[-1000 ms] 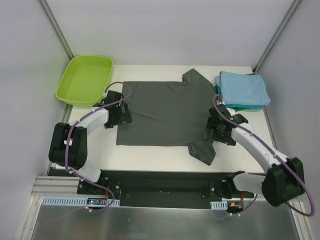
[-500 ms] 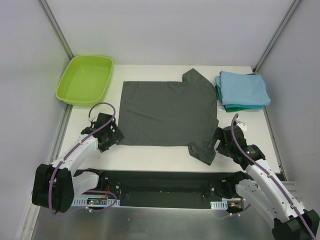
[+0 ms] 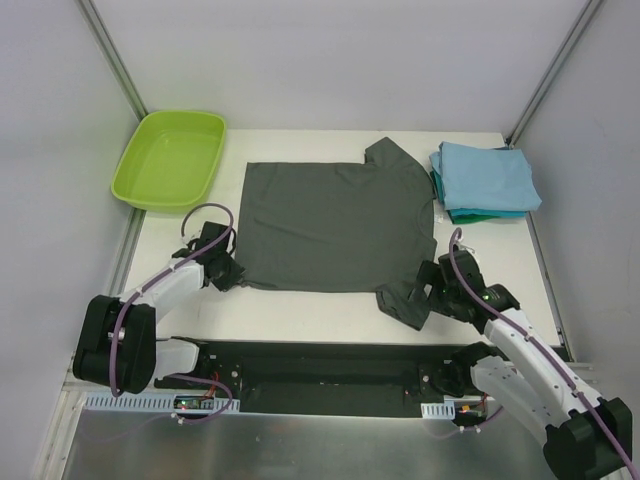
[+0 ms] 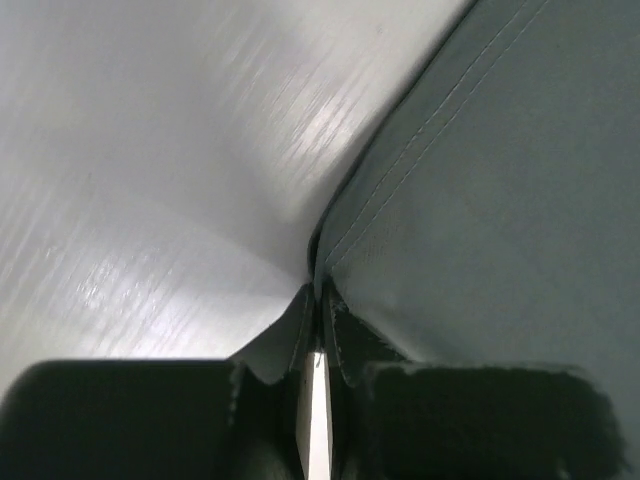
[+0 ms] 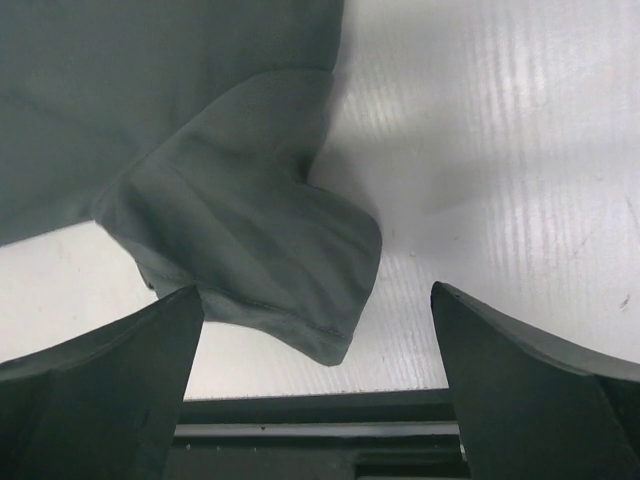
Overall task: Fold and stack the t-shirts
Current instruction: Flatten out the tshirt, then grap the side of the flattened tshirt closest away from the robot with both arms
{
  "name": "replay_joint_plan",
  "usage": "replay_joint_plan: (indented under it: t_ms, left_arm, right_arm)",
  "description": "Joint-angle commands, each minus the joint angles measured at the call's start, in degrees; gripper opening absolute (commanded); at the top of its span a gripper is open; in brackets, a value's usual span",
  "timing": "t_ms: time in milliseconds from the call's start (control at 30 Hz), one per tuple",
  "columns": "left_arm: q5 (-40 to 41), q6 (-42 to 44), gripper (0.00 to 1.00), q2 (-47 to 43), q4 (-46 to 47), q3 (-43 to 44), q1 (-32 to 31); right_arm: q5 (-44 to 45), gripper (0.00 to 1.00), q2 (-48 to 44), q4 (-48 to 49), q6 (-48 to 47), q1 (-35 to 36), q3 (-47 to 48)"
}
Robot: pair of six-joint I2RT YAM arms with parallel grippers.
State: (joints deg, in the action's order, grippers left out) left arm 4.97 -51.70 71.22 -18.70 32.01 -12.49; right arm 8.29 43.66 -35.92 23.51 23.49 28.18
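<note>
My right gripper moves down to the left in the top view onto the near sleeve's cuff next, as my left gripper already pinches the t-shirt's hem corner.
A dark charcoal-grey t-shirt (image 3: 335, 225) lies spread flat in the middle of the table, collar toward the right. My left gripper (image 3: 228, 272) sits at its near-left hem corner. In the left wrist view the left gripper (image 4: 318, 290) is shut, with the stitched hem of the grey t-shirt (image 4: 480, 180) running right into its tips. My right gripper (image 3: 432, 285) is open just right of the near sleeve (image 3: 403, 300). From the right wrist, the right gripper (image 5: 318, 295) has wide jaws framing the rumpled sleeve (image 5: 250, 240), without touching it. A light blue t-shirt (image 3: 487, 175) is folded on a teal one (image 3: 492, 213).
A lime-green plastic tub (image 3: 170, 158) stands at the far left corner of the white table (image 3: 300, 305). The black base rail (image 3: 330, 365) runs along the near edge, right in front of the sleeve. Frame posts and grey walls close in both sides.
Both arms have drawn back from the shirt's sides to its near edge. The left gripper reached the near-left corner and shut there. The right gripper stays open and edged toward the sleeve.
</note>
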Motion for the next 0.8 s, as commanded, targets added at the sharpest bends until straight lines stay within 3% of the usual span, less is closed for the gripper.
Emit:
replay_joint_plan:
  t_ms: [0, 100, 300, 533, 767]
  left_arm:
    - [2.23, 1.42, 0.0, 3.48, -0.29, -0.72, 0.45]
    - [4.51, 2.75, 0.0, 1.56, -0.55, -1.07, 0.71]
    - [9.09, 3.8, 0.0, -2.93, -1.08, -1.51, 1.85]
    - [6.8, 4.51, 0.0, -1.96, -1.43, -0.11, 2.38]
    - [6.28, 4.42, 0.0, -1.26, -1.52, -0.19, 2.47]
  right_arm:
    - [-7.67, 0.99, 1.25, -2.21, -6.09, -0.19, 3.45]
    - [-13.04, 0.97, 2.92, -4.67, -11.46, 3.21, 5.47]
    - [-5.14, 0.91, 10.12, -6.01, -13.05, 19.83, 8.73]
    - [-3.28, 0.8, 19.08, 0.15, -14.28, 22.74, 9.96]
    - [-1.09, 0.71, 24.27, -2.31, -16.65, 26.7, 13.21]
